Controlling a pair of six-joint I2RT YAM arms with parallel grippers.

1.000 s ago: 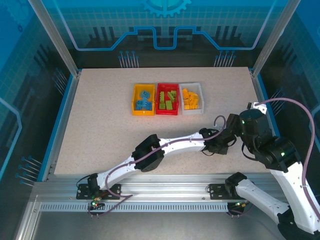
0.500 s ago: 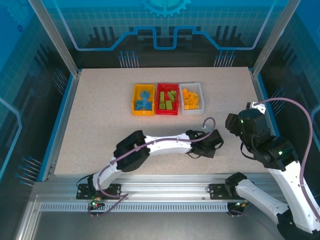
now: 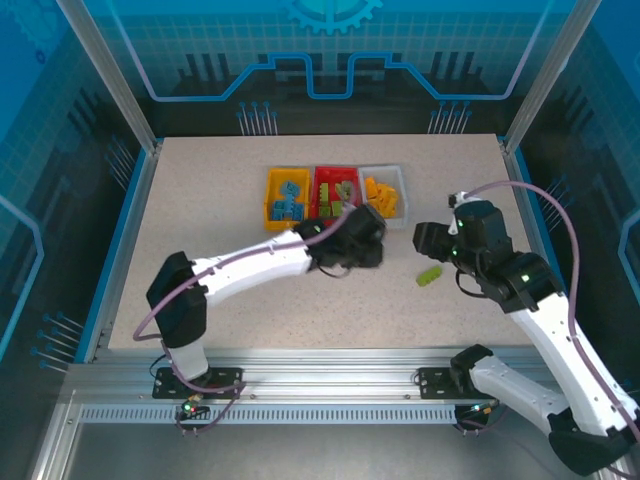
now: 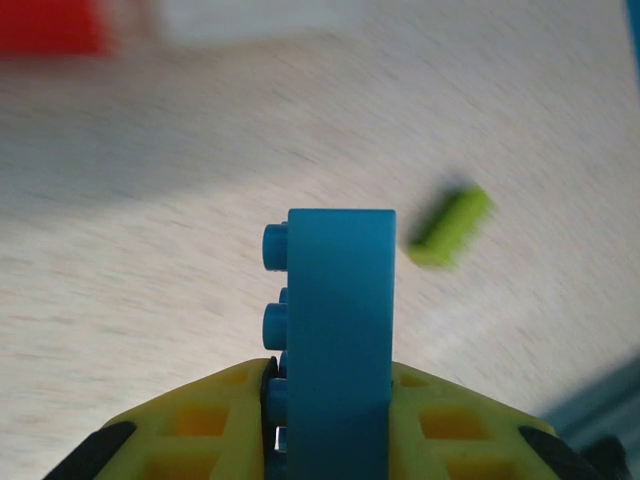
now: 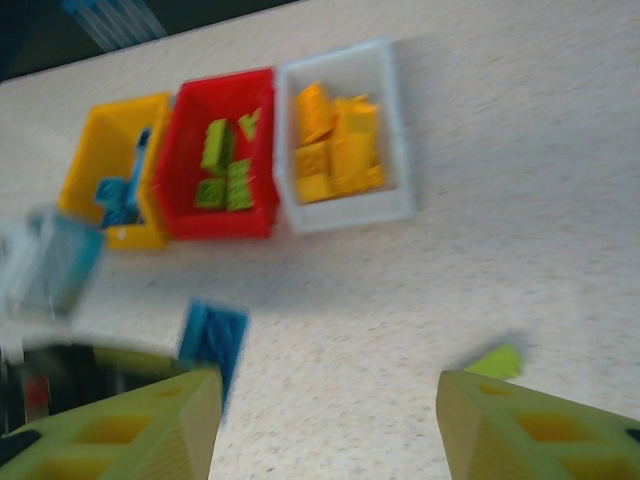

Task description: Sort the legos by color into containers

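My left gripper is to carry the matching lego outward into the yellow container (image 3: 271, 200) holding blue legos and release it there, since that container lies outward, just left of the red one.
A blue lego (image 4: 338, 320) stands upright between the yellow fingers (image 4: 200, 425) of my left gripper (image 4: 330, 420), which is shut on it. That gripper (image 3: 363, 247) hovers just in front of the red container (image 3: 322, 198). The same blue lego (image 5: 213, 340) shows blurred in the right wrist view. One lime green lego (image 3: 429, 275) (image 4: 450, 227) (image 5: 495, 362) lies loose on the table. My right gripper (image 3: 420, 240) (image 5: 325, 405) is open and empty, just behind that green lego. The yellow container (image 3: 271, 200) holds blue legos, the red one green, the white one (image 3: 401, 190) orange-yellow.
The three containers stand side by side at the back middle of the speckled table (image 3: 200, 230). Metal posts and blue glass walls close in the sides and back. The left arm (image 3: 250, 265) stretches diagonally across the table's front half.
My left gripper has swung left and back from the front right toward the containers, carrying the blue lego. The right gripper moved left. The green lego now lies uncovered.
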